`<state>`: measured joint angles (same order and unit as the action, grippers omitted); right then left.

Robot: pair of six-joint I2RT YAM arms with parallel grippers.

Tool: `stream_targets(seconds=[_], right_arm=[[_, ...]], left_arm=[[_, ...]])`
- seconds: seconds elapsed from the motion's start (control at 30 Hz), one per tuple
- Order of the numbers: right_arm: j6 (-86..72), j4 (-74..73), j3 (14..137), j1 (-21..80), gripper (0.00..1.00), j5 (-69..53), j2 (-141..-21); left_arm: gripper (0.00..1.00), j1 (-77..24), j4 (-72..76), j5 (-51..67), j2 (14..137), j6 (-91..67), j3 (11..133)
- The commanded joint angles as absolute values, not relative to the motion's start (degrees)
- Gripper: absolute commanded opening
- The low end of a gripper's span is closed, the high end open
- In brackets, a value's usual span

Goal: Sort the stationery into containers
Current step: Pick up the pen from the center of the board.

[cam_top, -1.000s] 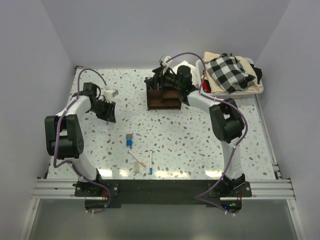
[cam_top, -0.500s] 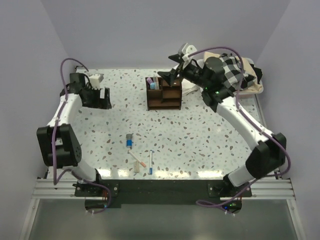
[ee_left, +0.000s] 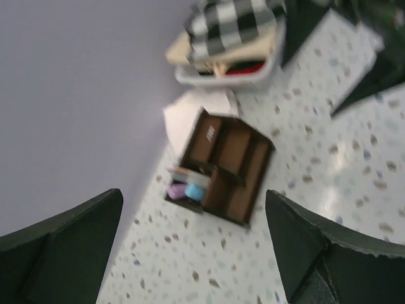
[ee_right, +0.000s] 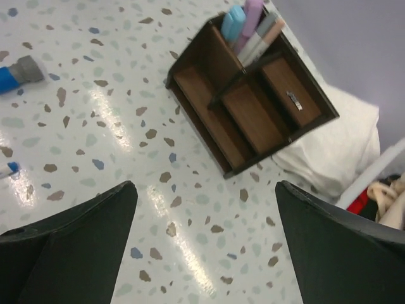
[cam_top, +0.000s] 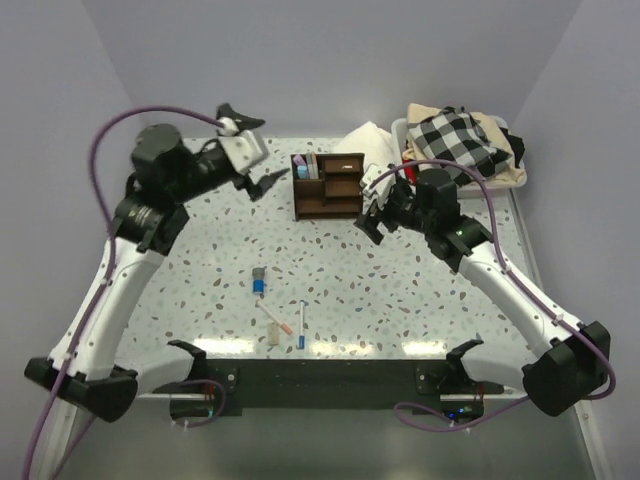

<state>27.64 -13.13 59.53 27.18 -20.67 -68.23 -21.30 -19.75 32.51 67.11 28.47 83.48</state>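
Observation:
Next, my left gripper should draw back toward my base and lower its open fingers onto the white pen's body (cam_top: 302,320), since the blue-tipped white pen lies loose below and back from the gripper.
The dark wooden organizer (cam_top: 328,186) stands at the back middle of the table, with blue and pink markers (cam_top: 303,165) upright in its left rear compartment. Loose stationery lies near the front: a blue and grey marker (cam_top: 259,281), a pink-tipped pen (cam_top: 276,318), a white pen with a blue tip (cam_top: 301,326) and a stubby beige piece (cam_top: 272,336). My left gripper (cam_top: 254,150) hangs open and empty in the air, left of the organizer (ee_left: 223,166). My right gripper (cam_top: 377,206) is open and empty just right of the organizer (ee_right: 248,96), above bare table.
A white bin (cam_top: 514,182) piled with checkered cloth (cam_top: 455,140) sits at the back right. A white cloth (cam_top: 368,140) lies behind the organizer, between it and the bin. Walls close in the table at the back and on both sides.
My left arm swung up and right from the far left side toward the organizer, and its gripper opened wide. My right gripper came away from above the organizer to its right side and opened wider.

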Motion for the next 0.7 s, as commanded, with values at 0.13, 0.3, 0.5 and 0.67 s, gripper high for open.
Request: stream_targets(seconds=[0.13, 0.3, 0.5, 0.67], right_arm=[[-1.80, -9.40, 60.47, 15.83, 0.98, -4.13, -69.34], [-0.36, -13.36, 63.10, 11.78, 0.97, -5.72, -72.24], [4.13, -13.89, 64.07, 10.64, 0.97, -7.64, -73.12], [4.22, -13.88, 63.54, 10.28, 0.95, -9.31, -73.74]], left_arm=[[0.89, -34.07, -57.83, 22.16, 73.13, 61.68, 74.64], [0.80, -42.09, -53.72, 17.49, 74.09, 73.10, 63.12], [0.65, -49.74, -52.74, 16.08, 81.19, 79.71, 59.50], [0.48, -52.29, -52.73, 16.09, 86.21, 80.07, 60.20]])
